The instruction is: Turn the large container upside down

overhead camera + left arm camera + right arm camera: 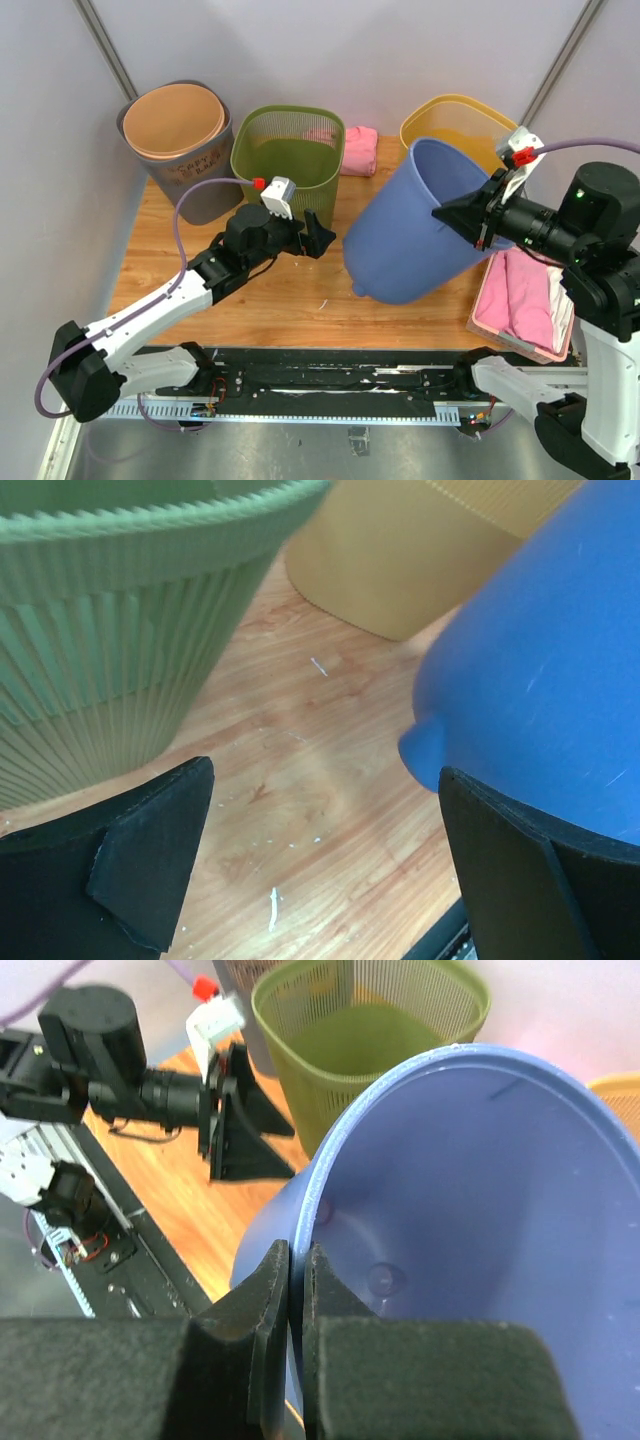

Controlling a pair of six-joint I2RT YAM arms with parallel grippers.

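I need to move my right gripper down toward the bare wood to let go of the container's rim, because that spot is below my gripper and to its left in the top view.
The large blue container (410, 235) is tilted, its mouth toward the right and up, its base down-left near the table. My right gripper (478, 222) is shut on its rim; in the right wrist view the two fingers (298, 1280) pinch the thin blue wall (450, 1210), one inside and one outside. My left gripper (318, 235) is open and empty, just left of the container's base. In the left wrist view the blue base (540, 680) sits close to the right finger (530, 870) of the gripper (325, 860), over bare wood.
A green mesh basket (288, 150) stands behind the left gripper. A grey bin with an orange insert (178, 140) is at the back left, a yellow bin (455, 125) at the back right. Pink cloth (358, 150) lies behind; a pink tray of cloth (525, 305) sits right.
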